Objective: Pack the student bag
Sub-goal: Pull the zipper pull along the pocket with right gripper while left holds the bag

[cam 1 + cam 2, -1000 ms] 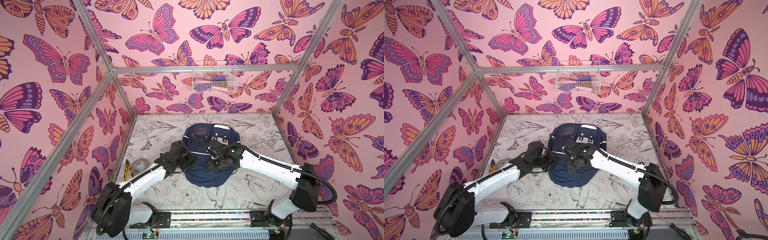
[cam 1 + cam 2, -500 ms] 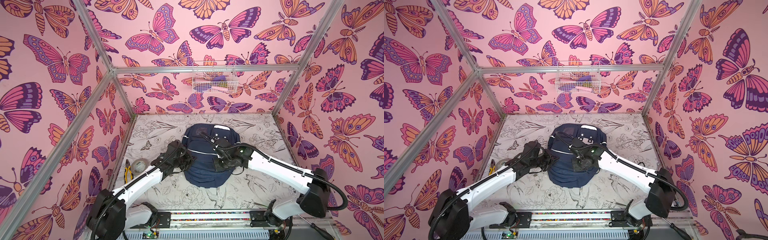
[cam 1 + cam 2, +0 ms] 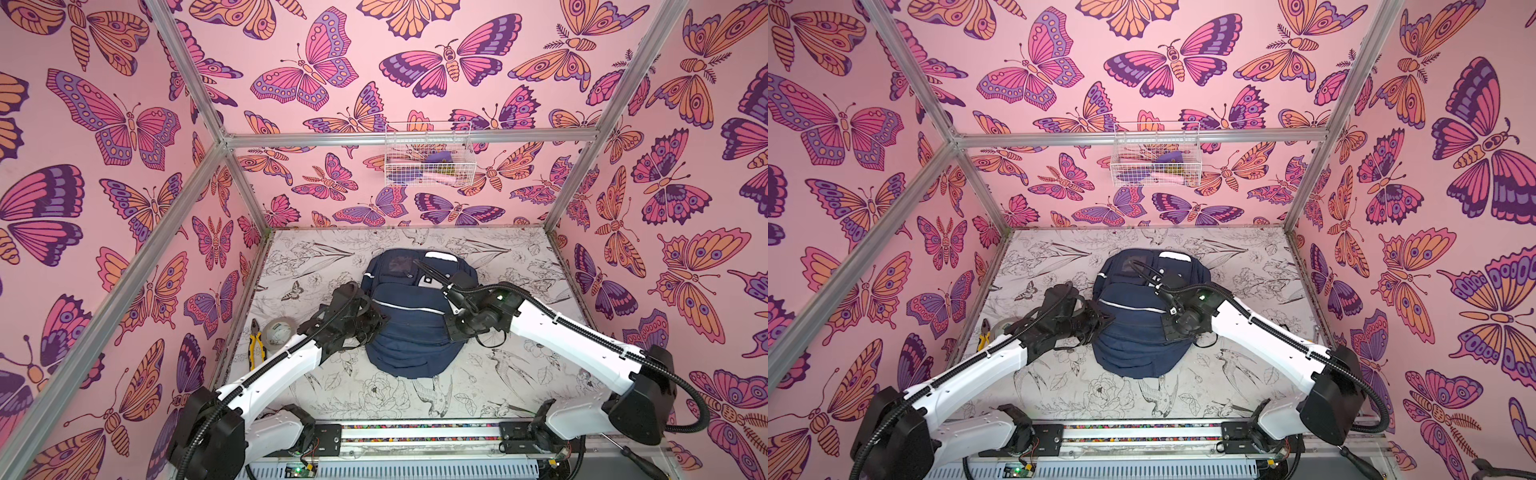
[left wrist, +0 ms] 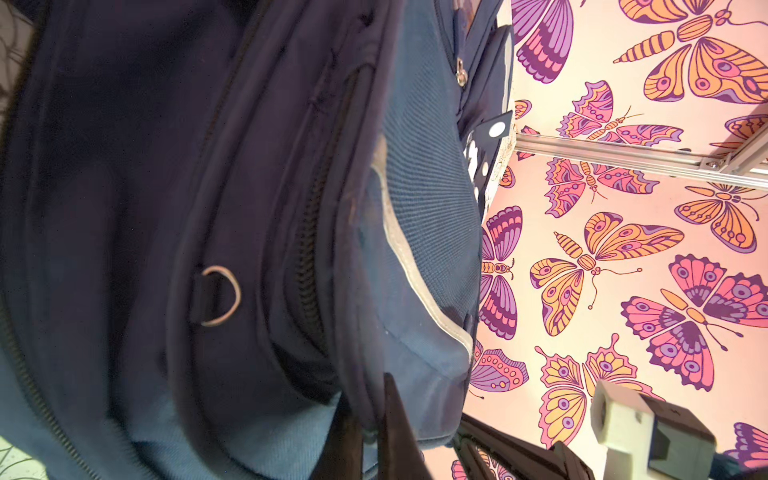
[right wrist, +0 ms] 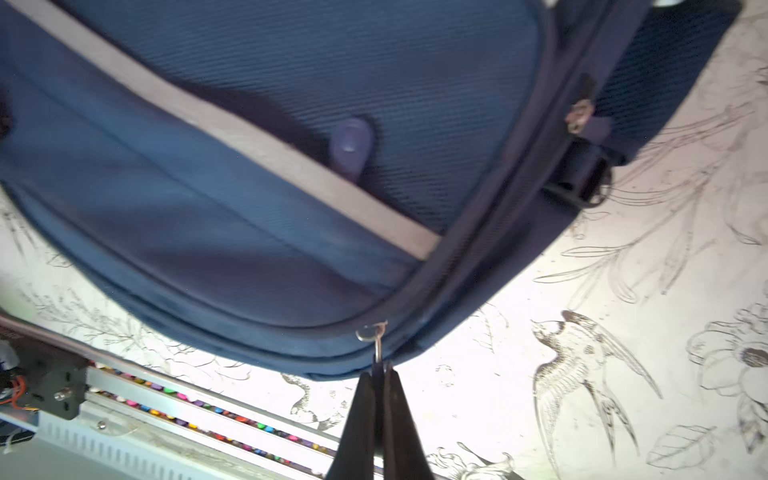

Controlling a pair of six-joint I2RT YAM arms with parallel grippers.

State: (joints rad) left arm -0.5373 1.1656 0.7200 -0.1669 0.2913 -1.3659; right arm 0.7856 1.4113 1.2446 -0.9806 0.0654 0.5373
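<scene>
The zip follows the bag's curved rim, so my right gripper will next move outward along it to the white stripe's end (image 5: 428, 249), where the pull (image 5: 376, 345) will slip out of my closed fingers.
The student bag (image 3: 415, 332) (image 3: 1133, 332), navy blue with a white reflective stripe, lies flat in the middle of the table. My left gripper (image 3: 380, 322) (image 3: 1106, 320) is at its left side. In the left wrist view this gripper (image 4: 370, 415) is shut on a fold of the bag's (image 4: 428, 257) fabric edge beside a closed zip. My right gripper (image 3: 451, 330) (image 3: 1167, 332) is at the bag's right side. In the right wrist view it (image 5: 376, 372) is shut on the metal zipper pull (image 5: 376, 345) at the bag's (image 5: 291, 124) rim.
Yellow-handled pliers (image 3: 257, 345) and a tape roll (image 3: 277, 332) lie by the left wall. A white wire basket (image 3: 428, 158) with small items hangs on the back wall. A screwdriver (image 3: 636, 457) lies by the front rail at the right.
My right arm has swung out to the right and its gripper has drawn the zipper pull along the bag's rim, from the middle to the right side. The left gripper stays on the bag's left edge.
</scene>
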